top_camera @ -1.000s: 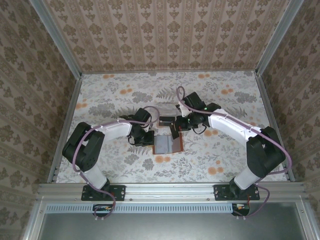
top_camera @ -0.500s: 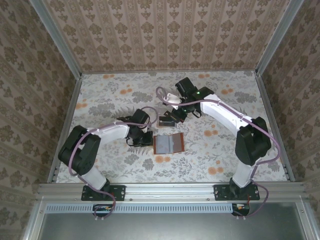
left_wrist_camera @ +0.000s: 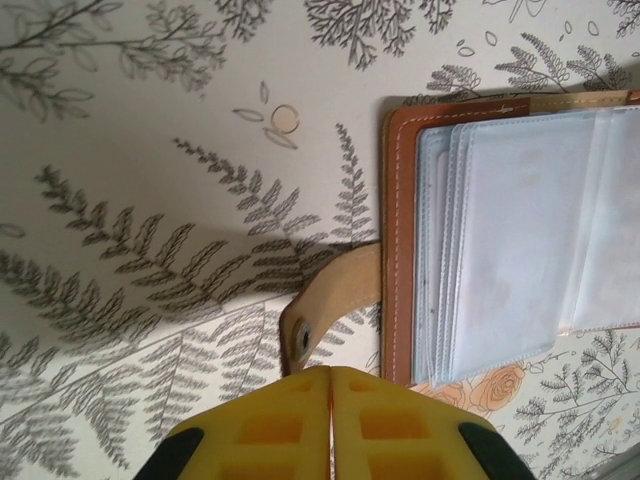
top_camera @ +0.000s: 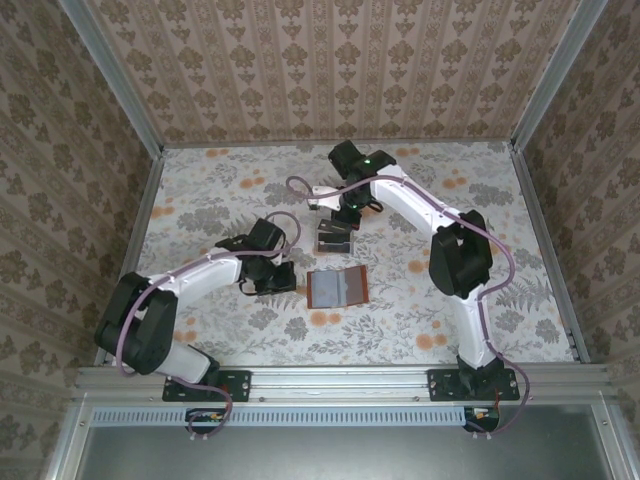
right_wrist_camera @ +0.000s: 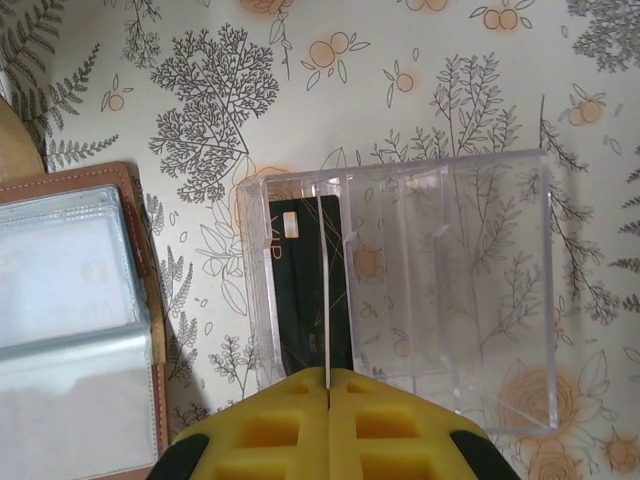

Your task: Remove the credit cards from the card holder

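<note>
My right gripper already holds the edge-on card over the compartment with the dark credit card below, so next I will lower the card there and release it.
The card holder lies open on the table, its clear sleeves facing up inside a brown border. My left gripper sits at its left edge, shut, fingertips just behind the strap tab with its snap; nothing shows between them. My right gripper hovers over the clear plastic box, shut on a thin credit card seen edge-on. A dark credit card lies in the box's front compartment. The holder's edge shows at the left of the right wrist view.
The clear box stands just behind the card holder on the floral tablecloth. Patterned walls and metal rails close in the table on three sides. The right arm's elbow rises to the right of the holder.
My right gripper has left the card holder and swung back over the clear box, carrying a card. The left gripper has stayed at the holder's left edge, its arm drawn slightly left and toward the front.
</note>
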Action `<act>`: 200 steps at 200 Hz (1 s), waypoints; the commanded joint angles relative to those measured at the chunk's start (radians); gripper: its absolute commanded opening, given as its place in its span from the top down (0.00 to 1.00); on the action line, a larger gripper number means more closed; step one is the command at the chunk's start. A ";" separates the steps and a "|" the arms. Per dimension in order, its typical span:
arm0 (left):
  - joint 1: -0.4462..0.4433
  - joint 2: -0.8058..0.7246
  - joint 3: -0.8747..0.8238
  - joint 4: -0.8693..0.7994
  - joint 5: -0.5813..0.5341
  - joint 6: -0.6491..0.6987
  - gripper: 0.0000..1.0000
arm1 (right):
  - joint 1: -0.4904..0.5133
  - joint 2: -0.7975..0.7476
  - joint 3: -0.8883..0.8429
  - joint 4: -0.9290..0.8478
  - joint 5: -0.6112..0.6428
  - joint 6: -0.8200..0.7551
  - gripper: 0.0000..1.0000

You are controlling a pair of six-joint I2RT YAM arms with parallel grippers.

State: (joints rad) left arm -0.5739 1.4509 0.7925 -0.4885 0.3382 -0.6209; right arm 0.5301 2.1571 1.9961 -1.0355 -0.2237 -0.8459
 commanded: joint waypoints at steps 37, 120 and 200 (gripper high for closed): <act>0.024 -0.052 -0.036 -0.044 -0.015 -0.010 0.90 | 0.004 0.125 0.139 -0.157 -0.023 -0.081 1.00; 0.028 -0.063 -0.045 -0.044 -0.010 -0.014 0.90 | 0.010 0.193 0.176 -0.233 -0.056 -0.110 0.87; 0.023 -0.045 0.013 -0.045 0.004 -0.012 0.90 | 0.017 0.010 0.043 0.008 0.063 0.049 0.73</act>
State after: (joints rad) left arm -0.5545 1.4086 0.7605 -0.5117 0.3355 -0.6281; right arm 0.5381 2.2971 2.1044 -1.1202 -0.2035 -0.8658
